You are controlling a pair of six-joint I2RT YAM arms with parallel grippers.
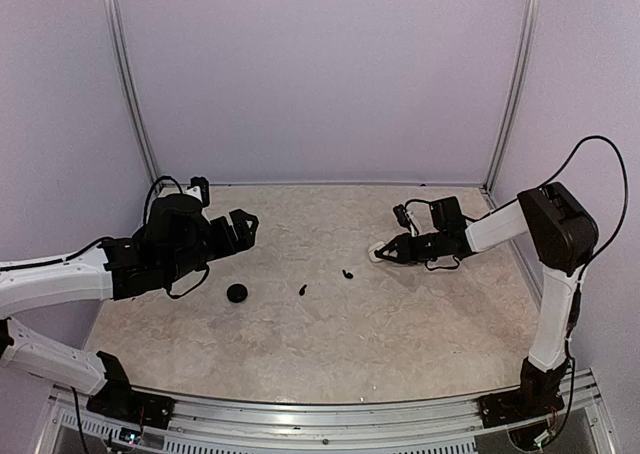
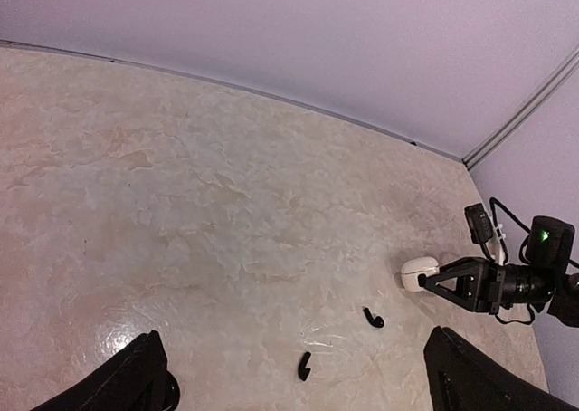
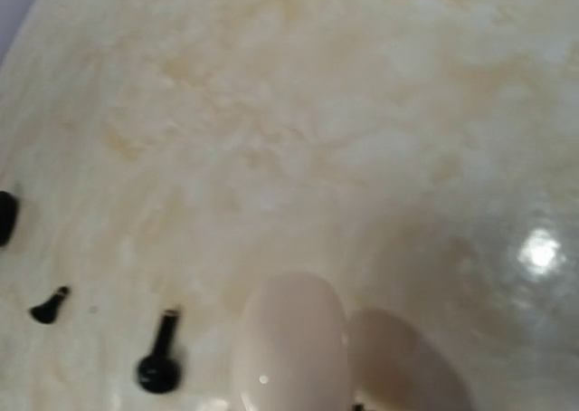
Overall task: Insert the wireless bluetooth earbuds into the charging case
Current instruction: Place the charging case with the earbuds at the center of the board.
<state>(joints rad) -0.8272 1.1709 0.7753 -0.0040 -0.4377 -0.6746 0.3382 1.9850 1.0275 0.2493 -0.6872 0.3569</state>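
Note:
I will next lower my left gripper around the case's sides while tilting its open fingers down, because the round black case (image 1: 237,293) (image 2: 172,394) is on the tabletop below those fingers.
Two black earbuds (image 1: 303,290) (image 1: 347,273) lie apart on the table's middle; both also show in the left wrist view (image 2: 305,366) (image 2: 374,318) and the right wrist view (image 3: 50,306) (image 3: 159,361). A round black case (image 1: 237,293) lies left of them. A closed white case (image 1: 378,255) (image 2: 418,272) (image 3: 291,348) rests on the table at the tips of my right gripper (image 1: 385,252), whose fingers are shut. My left gripper (image 1: 238,229) (image 2: 294,339) is open and empty, above and behind the black case. No white earbuds show.
The marbled tabletop (image 1: 330,334) is walled by lilac panels at the back and sides. The right arm's cable (image 1: 425,206) loops above its wrist. The black case's edge peeks beside my left finger (image 2: 168,393).

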